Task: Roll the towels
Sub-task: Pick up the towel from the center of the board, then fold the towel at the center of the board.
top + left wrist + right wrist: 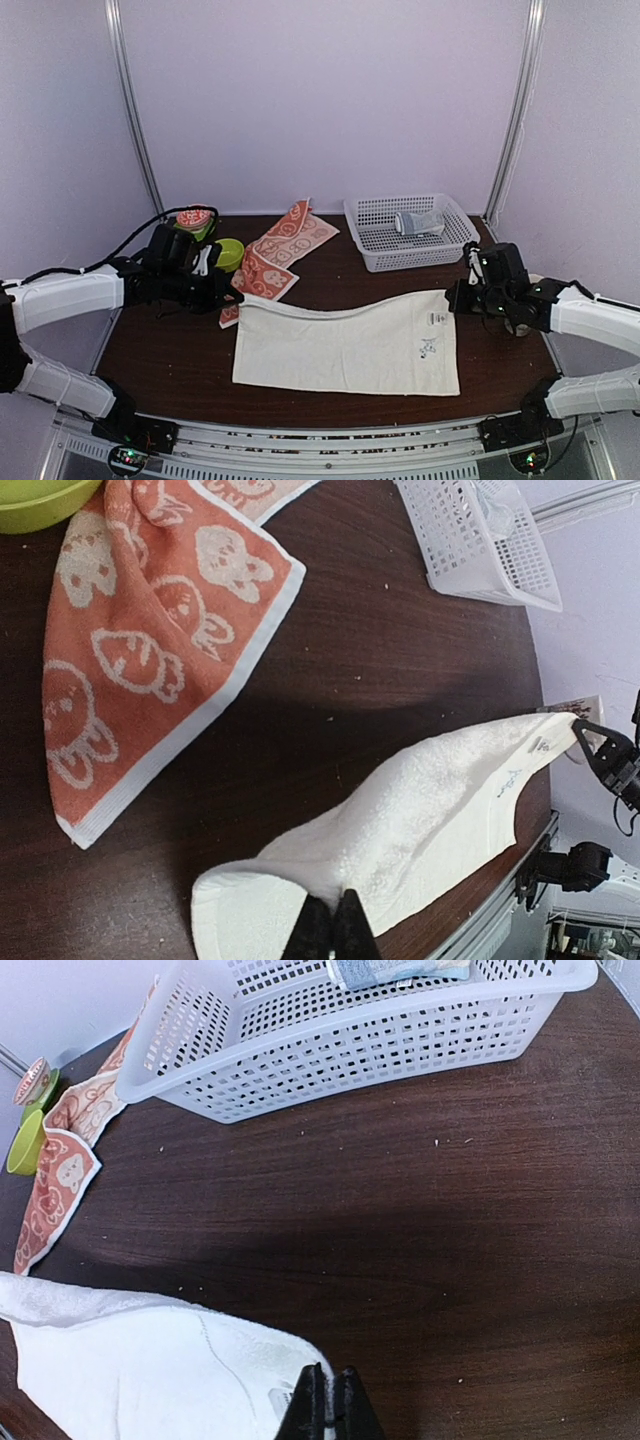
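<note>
My right gripper holds the corner and will next move back and down onto its end (446, 366) beside the print, then let go of the corner.
The cream-white towel (350, 345) lies spread on the dark table, its far edge lifted between both grippers. My left gripper (232, 296) is shut on its far left corner; the left wrist view shows the pinched cloth (420, 820) at the fingertips (312, 930). My right gripper (458, 296) is shut on the far right corner, near the label; the right wrist view shows the cloth (130, 1360) there. The orange-red towel (280, 255) with white patterns lies rumpled and folded over behind the left gripper, and also shows in the left wrist view (150, 630).
A white mesh basket (372, 250) at the back right holds a pale grey-blue bundle (418, 222). A green bowl (230, 254) and a small red-topped cup (193, 218) stand at the back left. Purple walls enclose the table.
</note>
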`<state>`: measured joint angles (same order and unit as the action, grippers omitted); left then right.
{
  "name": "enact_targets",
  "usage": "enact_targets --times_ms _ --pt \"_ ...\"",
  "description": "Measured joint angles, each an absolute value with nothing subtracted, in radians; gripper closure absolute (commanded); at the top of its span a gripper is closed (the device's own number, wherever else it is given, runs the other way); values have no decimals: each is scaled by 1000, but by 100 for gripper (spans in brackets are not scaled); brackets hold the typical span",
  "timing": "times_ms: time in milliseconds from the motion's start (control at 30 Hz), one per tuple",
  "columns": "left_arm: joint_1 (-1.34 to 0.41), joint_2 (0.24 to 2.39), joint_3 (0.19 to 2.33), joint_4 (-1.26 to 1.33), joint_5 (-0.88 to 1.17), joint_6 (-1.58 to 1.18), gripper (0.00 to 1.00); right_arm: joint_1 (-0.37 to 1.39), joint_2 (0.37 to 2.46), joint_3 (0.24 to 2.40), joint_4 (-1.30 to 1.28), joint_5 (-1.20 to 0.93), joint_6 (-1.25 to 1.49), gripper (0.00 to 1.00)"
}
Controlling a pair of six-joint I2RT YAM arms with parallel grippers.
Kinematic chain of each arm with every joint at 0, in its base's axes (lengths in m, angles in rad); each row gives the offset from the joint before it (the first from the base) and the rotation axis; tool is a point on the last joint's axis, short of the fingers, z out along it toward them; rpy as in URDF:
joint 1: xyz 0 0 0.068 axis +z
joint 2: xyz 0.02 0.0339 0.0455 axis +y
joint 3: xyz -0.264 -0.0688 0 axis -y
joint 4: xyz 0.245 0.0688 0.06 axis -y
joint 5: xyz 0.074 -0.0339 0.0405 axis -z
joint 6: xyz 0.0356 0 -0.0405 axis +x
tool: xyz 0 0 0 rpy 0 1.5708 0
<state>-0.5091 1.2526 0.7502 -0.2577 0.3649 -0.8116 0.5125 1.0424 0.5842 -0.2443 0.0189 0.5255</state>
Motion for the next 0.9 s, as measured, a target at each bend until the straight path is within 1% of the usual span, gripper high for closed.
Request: enact_targets --times_ms 200,367,567,900 --pt "-509 1254 735 -238 380 -794 100 513 976 567 -259 -2 530 100" --pt "-509 1241 680 -232 383 -791 100 513 921 553 -345 -2 580 100" --pt "-509 1225 625 -208 399 -792 100 513 828 477 -393 -6 645 100" --pt "-509 1193 601 -170 425 -795 100 533 778 456 -401 -57 662 100"
